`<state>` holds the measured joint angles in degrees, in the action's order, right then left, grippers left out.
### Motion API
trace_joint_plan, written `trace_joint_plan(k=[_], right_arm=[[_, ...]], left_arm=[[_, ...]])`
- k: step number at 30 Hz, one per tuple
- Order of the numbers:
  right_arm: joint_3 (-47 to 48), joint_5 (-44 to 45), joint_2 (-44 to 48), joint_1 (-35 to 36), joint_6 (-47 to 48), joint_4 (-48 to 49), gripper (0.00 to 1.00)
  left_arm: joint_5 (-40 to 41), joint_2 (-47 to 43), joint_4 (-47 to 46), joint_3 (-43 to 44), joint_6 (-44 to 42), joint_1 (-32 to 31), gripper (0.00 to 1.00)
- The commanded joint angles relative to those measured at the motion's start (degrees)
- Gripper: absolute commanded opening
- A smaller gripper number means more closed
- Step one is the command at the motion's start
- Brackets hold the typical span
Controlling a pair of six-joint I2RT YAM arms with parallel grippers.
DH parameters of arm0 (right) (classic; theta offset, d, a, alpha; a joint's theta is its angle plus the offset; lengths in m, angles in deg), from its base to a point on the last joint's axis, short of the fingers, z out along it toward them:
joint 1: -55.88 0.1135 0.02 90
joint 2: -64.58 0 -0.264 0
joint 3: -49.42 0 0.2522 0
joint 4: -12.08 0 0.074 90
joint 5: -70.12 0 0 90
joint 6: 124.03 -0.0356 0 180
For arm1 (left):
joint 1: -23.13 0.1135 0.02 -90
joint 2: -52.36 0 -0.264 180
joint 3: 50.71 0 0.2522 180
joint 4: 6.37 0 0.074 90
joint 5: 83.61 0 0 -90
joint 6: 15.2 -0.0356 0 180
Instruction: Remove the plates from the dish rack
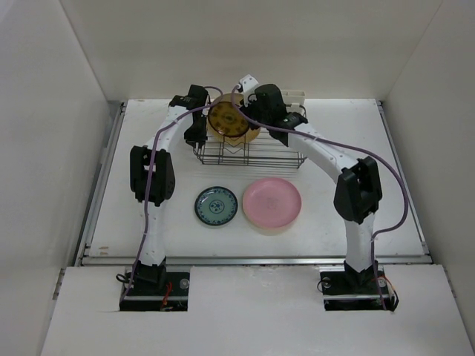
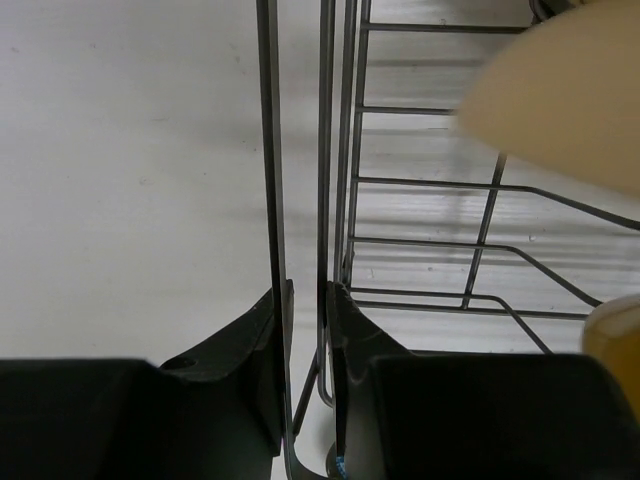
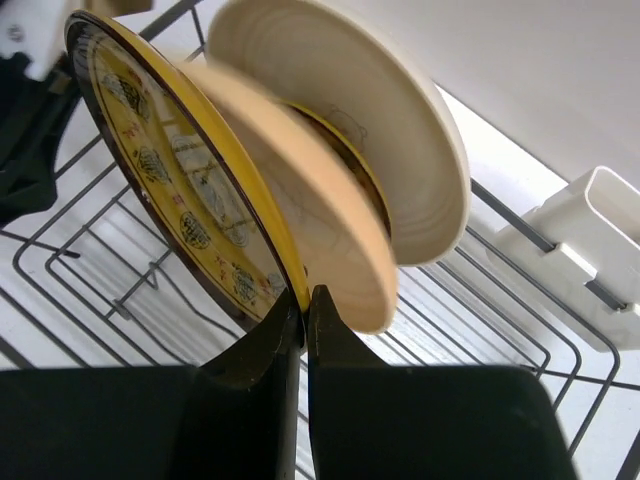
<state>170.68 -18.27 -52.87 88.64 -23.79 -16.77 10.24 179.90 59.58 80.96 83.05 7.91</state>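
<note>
The teal-green patterned plate (image 1: 216, 205) lies flat for stacking, below and back from my right gripper, so I need to lift, move back and down, and release on top of it.
The black wire dish rack (image 1: 256, 152) stands at the back middle of the table. My left gripper (image 1: 197, 132) is shut on the wires of its left edge (image 2: 323, 150), one finger (image 2: 240, 345) on each side. My right gripper (image 3: 305, 300) is shut on the right rim of the amber-brown patterned plate (image 3: 170, 170), which stands tilted over the rack (image 1: 228, 121). Right behind it in the rack are a peach plate (image 3: 320, 220) and a cream plate (image 3: 370, 110). A teal-green patterned plate (image 1: 216, 205) and a pink plate (image 1: 272, 203) lie flat on the table in front of the rack.
The white plastic holder (image 3: 575, 245) is clipped to the rack's far right edge. White walls enclose the table at the back and on both sides. A blurred peach plate edge (image 2: 565, 90) hangs over the rack floor in the left wrist view.
</note>
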Motion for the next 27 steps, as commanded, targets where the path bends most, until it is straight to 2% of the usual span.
trace_joint_plan(k=[1, 8, 13, 17, 21, 24, 27], right_arm=[[-1.8, 4.7, 3.8, 1.6, 2.5, 3.8, 0.00], [-2.6, 5.4, 4.3, 1.6, 3.7, 3.6, 0.00], [-3.7, 1.1, 9.2, 1.6, -2.2, 2.3, 0.00], [-7.2, -5.5, 14.6, 1.6, -6.5, -0.1, 0.00], [-12.4, -21.2, 17.8, 2.2, -8.2, -6.5, 0.00], [-15.6, -26.7, 15.8, 3.5, -6.1, -13.4, 0.00], [-17.9, -30.9, 12.3, 4.1, -5.6, -14.9, 0.00]], left_arm=[[0.4, -0.5, 3.6, 1.7, 1.4, -0.4, 0.00], [0.4, -0.5, 3.6, 1.7, 2.0, -0.4, 0.00], [1.6, -0.5, 3.6, 1.7, 2.6, -0.4, 0.00], [2.2, -1.1, 3.1, 1.2, 3.1, -0.4, 0.00], [1.1, -1.1, 3.1, 1.2, 3.6, -0.9, 0.00], [0.4, -1.1, 3.6, 1.2, 4.1, -0.9, 0.00], [-1.0, -1.1, 3.6, 1.2, 4.1, -0.9, 0.00]])
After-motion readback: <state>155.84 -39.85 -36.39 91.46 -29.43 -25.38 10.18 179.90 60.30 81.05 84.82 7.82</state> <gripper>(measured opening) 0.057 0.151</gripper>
